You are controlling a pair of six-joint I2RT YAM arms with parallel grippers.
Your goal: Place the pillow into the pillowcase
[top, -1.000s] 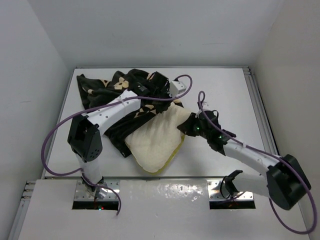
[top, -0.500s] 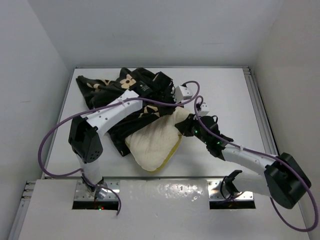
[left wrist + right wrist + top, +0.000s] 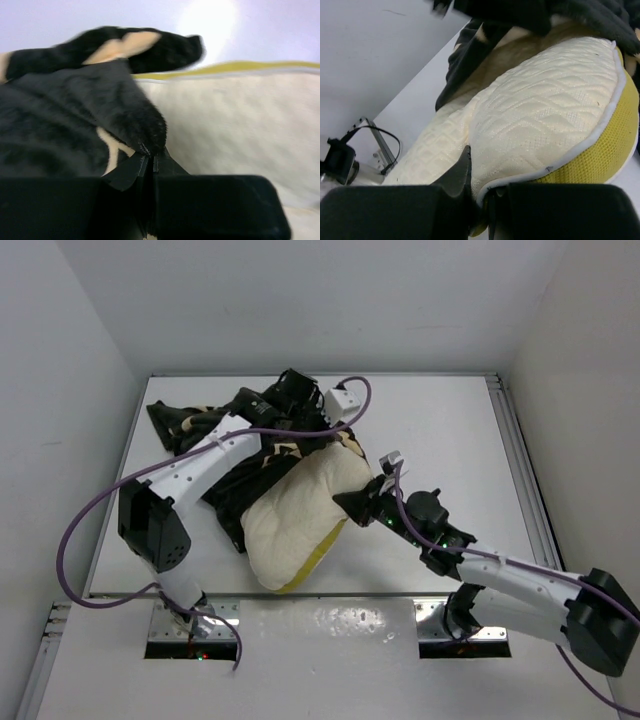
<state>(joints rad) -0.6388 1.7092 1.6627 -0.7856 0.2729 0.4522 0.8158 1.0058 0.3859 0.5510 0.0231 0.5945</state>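
The right gripper moves down toward the bare tabletop below it next and releases the white-piped edge, with the pillow's far end under the pillowcase.
The cream-yellow pillow (image 3: 295,515) lies on the table's middle, its far end under the black flowered pillowcase (image 3: 225,455). My left gripper (image 3: 300,400) is shut on the pillowcase's edge (image 3: 145,132) and holds it up over the pillow's far end (image 3: 235,120). My right gripper (image 3: 352,505) is shut on the pillow's white-piped edge (image 3: 550,170), with the quilted face (image 3: 540,110) above and the yellow side (image 3: 605,150) to the right. The pillowcase (image 3: 520,12) shows at the top of the right wrist view.
The white table (image 3: 450,430) has raised side walls. A metal rail (image 3: 520,460) runs along the right edge. The purple cables (image 3: 90,520) loop from both arms. The arm bases (image 3: 190,625) stand at the near edge.
The left gripper moved left and back, dragging the pillowcase. The right gripper moved left and nearer, pushing the pillow; the pillow shifted left and bulges higher.
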